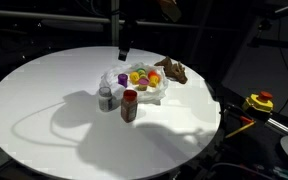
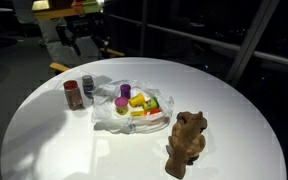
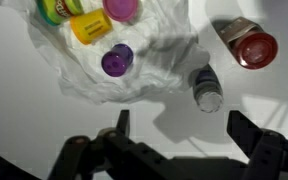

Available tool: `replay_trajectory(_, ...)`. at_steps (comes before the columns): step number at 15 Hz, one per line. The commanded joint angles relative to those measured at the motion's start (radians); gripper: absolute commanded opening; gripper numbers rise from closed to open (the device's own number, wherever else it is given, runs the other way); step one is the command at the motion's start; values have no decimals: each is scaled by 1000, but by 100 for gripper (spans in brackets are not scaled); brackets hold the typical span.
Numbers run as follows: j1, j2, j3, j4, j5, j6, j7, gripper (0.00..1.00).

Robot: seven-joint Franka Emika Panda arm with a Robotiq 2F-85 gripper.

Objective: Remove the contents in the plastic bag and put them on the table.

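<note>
I will move my gripper toward the left in the wrist view and down to close around the purple cup-like piece [image 2: 125, 90] [image 3: 117, 61], because it stands apart on the open film.
The plastic bag [image 3: 149, 60] lies crumpled and spread open on the round white table [image 3: 24, 110]. On its film sit a purple cup-like piece [image 3: 117, 61], yellow pieces [image 3: 88, 27] and a magenta piece [image 3: 122, 8]. A small white bottle [image 3: 206, 88] and a red-lidded jar [image 3: 252, 45] stand on the table beside the bag. In both exterior views the brown plush toy [image 2: 187, 140] [image 1: 174, 70] lies on the table just off the bag. My gripper [image 3: 184, 125] hangs open above the table near the bottle, with nothing between its fingers [image 3: 122, 122].
The table's edge [image 1: 209, 125] drops off to a dark floor. A yellow and red device [image 1: 260, 101] with cables lies off the table to one side. Dark railings and a robot base [image 2: 69, 30] stand behind the table.
</note>
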Motion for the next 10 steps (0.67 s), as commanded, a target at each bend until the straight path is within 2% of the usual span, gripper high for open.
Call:
replay_trajectory(1,-21,131,-57,139,-44,-39,45,100)
replay_trajectory(3,-28,222,-82,201,-41,-43,36,100)
replay_trajectory(10,-55,457,-69,370,45,-72,-29,100)
